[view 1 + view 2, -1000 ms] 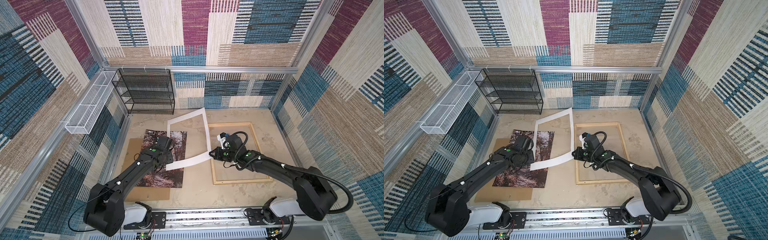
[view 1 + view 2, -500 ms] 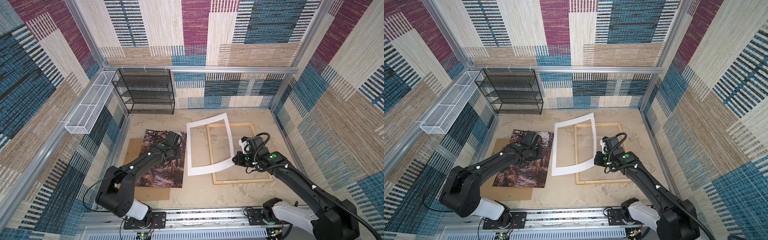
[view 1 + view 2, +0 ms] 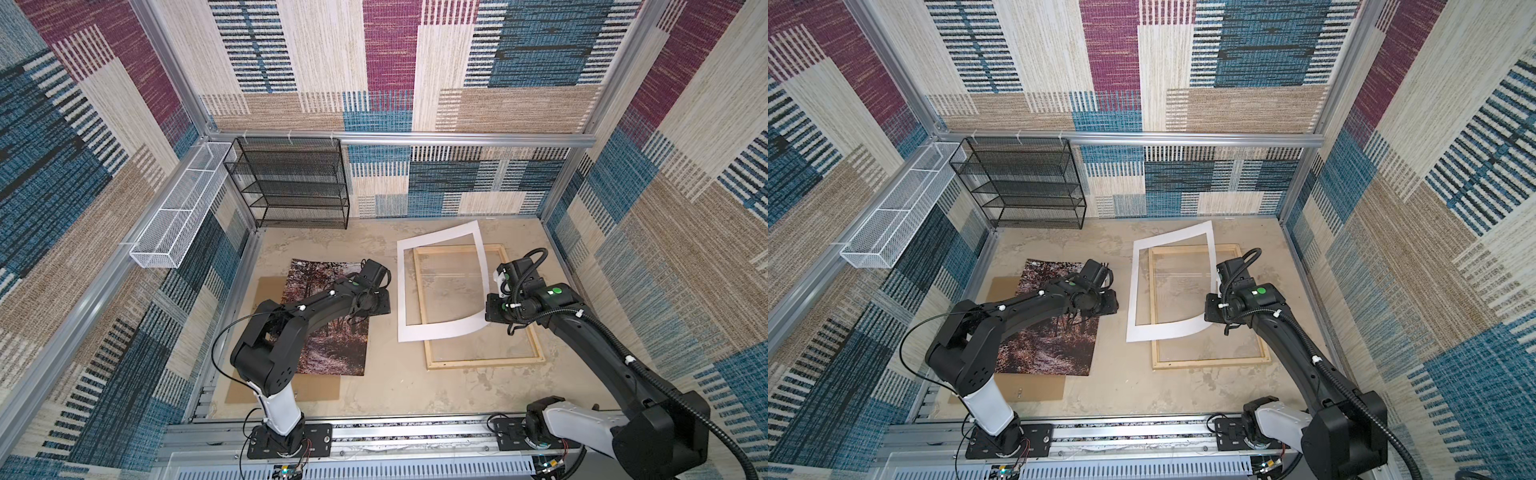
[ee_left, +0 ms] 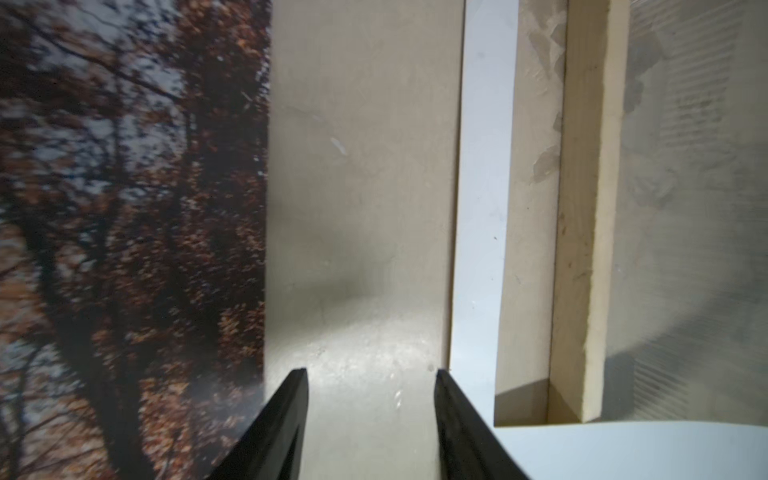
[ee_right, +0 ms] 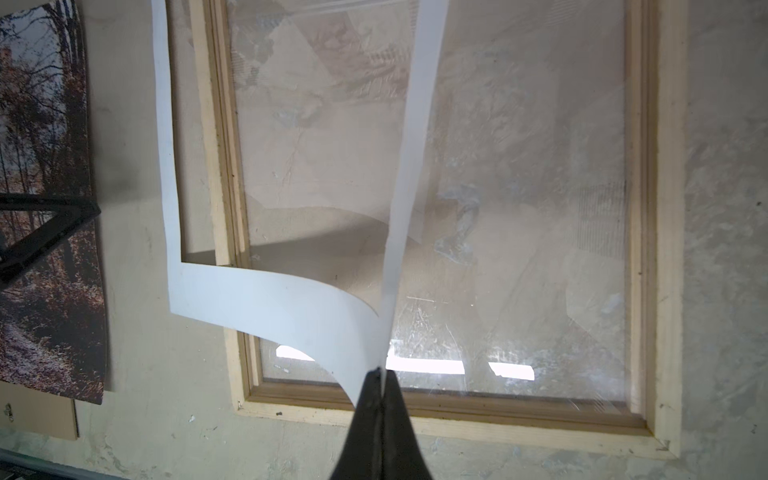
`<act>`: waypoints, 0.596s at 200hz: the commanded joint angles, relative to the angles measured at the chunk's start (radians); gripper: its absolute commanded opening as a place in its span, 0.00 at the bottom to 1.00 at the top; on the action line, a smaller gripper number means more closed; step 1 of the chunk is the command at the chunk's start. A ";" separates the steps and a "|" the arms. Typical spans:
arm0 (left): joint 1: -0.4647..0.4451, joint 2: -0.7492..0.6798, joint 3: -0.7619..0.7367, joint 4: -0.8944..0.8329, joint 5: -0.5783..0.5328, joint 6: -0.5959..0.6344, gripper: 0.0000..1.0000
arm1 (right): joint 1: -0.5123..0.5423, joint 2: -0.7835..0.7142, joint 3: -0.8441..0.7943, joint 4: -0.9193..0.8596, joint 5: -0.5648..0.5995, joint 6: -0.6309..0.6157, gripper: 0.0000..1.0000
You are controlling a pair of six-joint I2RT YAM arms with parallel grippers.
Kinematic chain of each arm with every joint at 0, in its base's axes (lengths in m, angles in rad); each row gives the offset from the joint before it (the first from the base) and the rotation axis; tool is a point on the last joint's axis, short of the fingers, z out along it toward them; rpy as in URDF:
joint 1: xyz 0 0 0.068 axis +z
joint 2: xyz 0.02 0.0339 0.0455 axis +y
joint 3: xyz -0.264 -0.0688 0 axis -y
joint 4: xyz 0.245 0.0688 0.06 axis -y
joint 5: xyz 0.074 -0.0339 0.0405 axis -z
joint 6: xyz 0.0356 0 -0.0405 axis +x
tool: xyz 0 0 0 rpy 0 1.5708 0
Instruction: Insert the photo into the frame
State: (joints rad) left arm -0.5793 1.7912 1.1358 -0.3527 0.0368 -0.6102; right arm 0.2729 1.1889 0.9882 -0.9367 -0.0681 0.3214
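Note:
Next, my right gripper moves away from the photo (image 3: pixel 332 353) and slightly down to release the mat's corner, as the pane's near part lies below the gripper.
The photo (image 3: pixel 332 353), an autumn forest print, lies face up at the left on a brown board, seen in both top views (image 3: pixel 1046 349). The pale wooden frame (image 3: pixel 482 362) with its clear pane lies flat at the right. My right gripper (image 5: pixel 380 372) is shut on a corner of a white mat (image 5: pixel 270 299), which hangs curled over the frame (image 5: pixel 660 208). Its far left side rests on the table. My left gripper (image 4: pixel 370 374) is open and holds nothing. It is low over bare table between the photo's (image 4: pixel 124 208) right edge and the mat (image 4: pixel 482 208).
A brown backing board (image 3: pixel 282 390) sticks out from under the photo at the near left. A black mesh shelf (image 3: pixel 291 183) stands at the back left. A white wire basket (image 3: pixel 178 208) hangs on the left wall. The walls close in on three sides.
My right gripper has carried the white mat to the right, from beside the photo to over the frame. My left gripper has moved right and down to just past the photo's right edge while its elbow swung right and toward the back.

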 commanded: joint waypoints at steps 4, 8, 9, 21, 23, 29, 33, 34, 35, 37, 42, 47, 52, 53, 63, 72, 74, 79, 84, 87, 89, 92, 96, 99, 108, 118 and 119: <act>-0.020 0.042 0.031 0.048 0.042 -0.019 0.53 | -0.002 0.019 0.020 -0.035 0.045 -0.013 0.00; -0.023 0.046 0.033 0.057 0.047 -0.020 0.53 | -0.001 0.022 0.023 -0.039 0.043 -0.012 0.00; -0.023 0.048 0.034 0.058 0.048 -0.020 0.53 | -0.001 0.022 0.025 -0.041 0.045 -0.011 0.00; -0.031 0.061 0.039 0.080 0.062 -0.027 0.53 | -0.001 0.029 0.024 -0.043 0.057 -0.008 0.00; -0.032 0.064 0.040 0.084 0.065 -0.028 0.53 | 0.000 0.030 0.022 -0.042 0.057 -0.008 0.00; -0.036 0.070 0.045 0.090 0.068 -0.031 0.53 | -0.001 0.033 0.016 -0.038 0.054 -0.009 0.00; -0.038 0.074 0.049 0.093 0.070 -0.030 0.53 | -0.001 0.036 0.014 -0.037 0.053 -0.010 0.00; -0.038 0.076 0.050 0.093 0.070 -0.031 0.53 | -0.001 0.036 0.014 -0.037 0.054 -0.010 0.00; -0.039 0.077 0.051 0.093 0.070 -0.030 0.53 | -0.001 0.037 0.014 -0.035 0.055 -0.009 0.00; -0.040 0.079 0.053 0.095 0.072 -0.031 0.53 | -0.001 0.038 0.014 -0.036 0.056 -0.009 0.00; -0.042 0.086 0.058 0.100 0.076 -0.030 0.53 | -0.002 0.040 0.013 -0.036 0.057 -0.010 0.00; -0.043 0.094 0.062 0.107 0.083 -0.029 0.54 | -0.002 0.040 0.013 -0.035 0.057 -0.010 0.00; -0.045 0.103 0.068 0.112 0.090 -0.029 0.54 | -0.002 0.039 0.013 -0.034 0.057 -0.011 0.00; -0.045 0.105 0.070 0.112 0.092 -0.029 0.54 | -0.001 0.038 0.013 -0.034 0.057 -0.011 0.00; -0.048 0.124 0.082 0.113 0.101 -0.029 0.53 | -0.001 0.034 0.012 -0.033 0.057 -0.011 0.00; -0.050 0.139 0.088 0.113 0.099 -0.031 0.53 | -0.001 0.028 0.010 -0.033 0.057 -0.009 0.00; -0.050 0.142 0.089 0.113 0.098 -0.033 0.53 | -0.001 0.025 0.010 -0.033 0.058 -0.010 0.00; -0.050 0.146 0.091 0.114 0.097 -0.035 0.53 | -0.001 0.020 0.009 -0.032 0.059 -0.009 0.00; -0.050 0.151 0.091 0.114 0.097 -0.037 0.53 | -0.003 0.015 0.007 -0.031 0.062 -0.007 0.00; -0.050 0.153 0.091 0.114 0.096 -0.037 0.53 | -0.003 0.013 0.006 -0.031 0.062 -0.007 0.00; -0.049 0.154 0.091 0.113 0.095 -0.037 0.53 | -0.003 0.012 0.006 -0.031 0.062 -0.007 0.00; -0.050 0.155 0.091 0.113 0.095 -0.038 0.53 | -0.003 0.009 0.004 -0.031 0.063 -0.007 0.00; -0.050 0.156 0.092 0.111 0.093 -0.038 0.53 | -0.002 0.009 0.005 -0.030 0.062 -0.005 0.00; -0.051 0.156 0.093 0.107 0.089 -0.039 0.53 | -0.003 0.006 0.003 -0.030 0.062 -0.005 0.00; -0.051 0.155 0.095 0.093 0.072 -0.037 0.53 | -0.003 0.005 0.002 -0.028 0.064 -0.005 0.00; -0.051 0.150 0.090 0.097 0.069 -0.033 0.54 | -0.002 0.009 0.001 -0.028 0.067 -0.004 0.00; -0.050 0.150 0.089 0.098 0.070 -0.032 0.54 | -0.002 0.010 0.001 -0.028 0.068 -0.003 0.00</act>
State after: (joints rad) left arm -0.6304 1.9396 1.2266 -0.2337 0.1120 -0.6300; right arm 0.2691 1.1992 0.9920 -0.9668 -0.0257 0.3138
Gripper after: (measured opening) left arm 0.534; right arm 0.049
